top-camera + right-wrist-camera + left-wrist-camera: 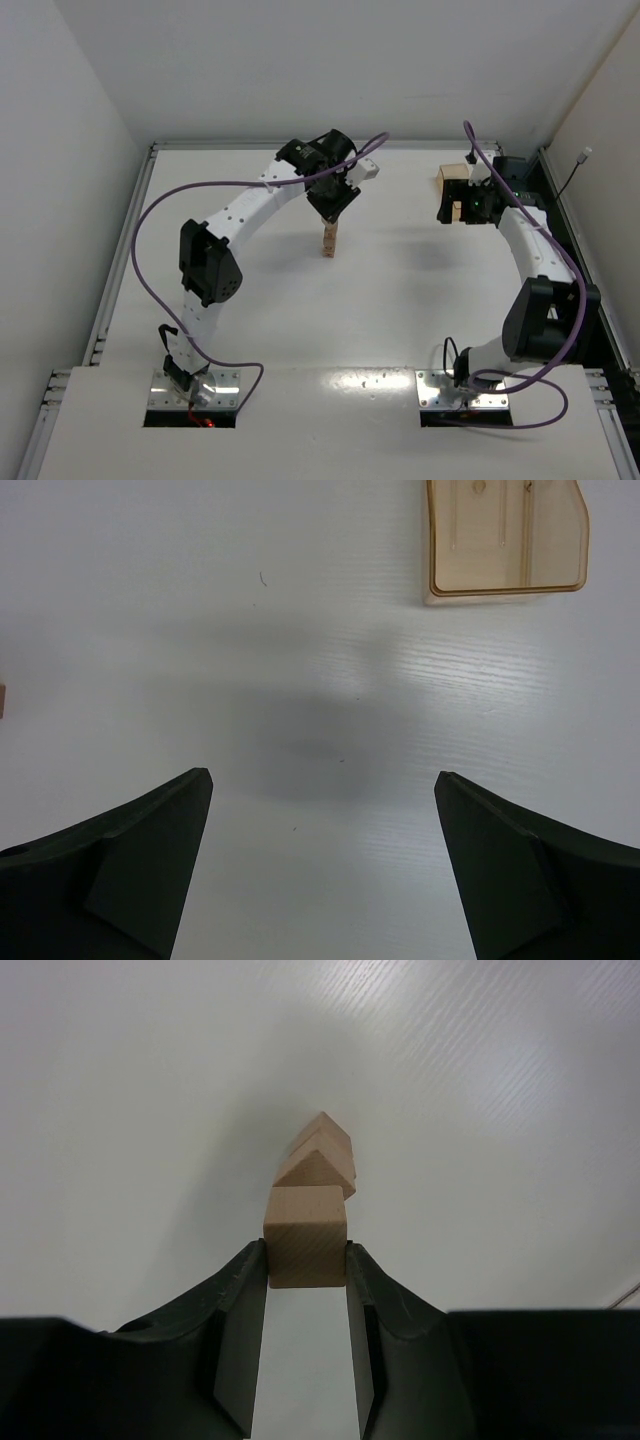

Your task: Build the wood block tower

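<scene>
My left gripper lowers a little onto the top of the tower (316, 1169) next and releases the cube (306, 1228) there, since the stacked blocks line up beneath it.
My left gripper (307, 1252) is shut on a tan wooden cube (306, 1228), pinched between its fingertips. Past the cube, two more tan wood blocks (318, 1168) with pointed outlines line up one behind the other. In the top view the left gripper (330, 212) points down onto the top of the tower (329, 243), a slim tan column at mid-table. My right gripper (322, 780) is open and empty over bare table; in the top view it (453, 208) hangs at the back right. A sliver of wood (2, 700) shows at the left edge of the right wrist view.
A translucent tan plastic tray (505, 588) lies on the table ahead of the right gripper; it also shows in the top view (452, 180) at the back right. White walls enclose the table (400, 320) at the left, back and right.
</scene>
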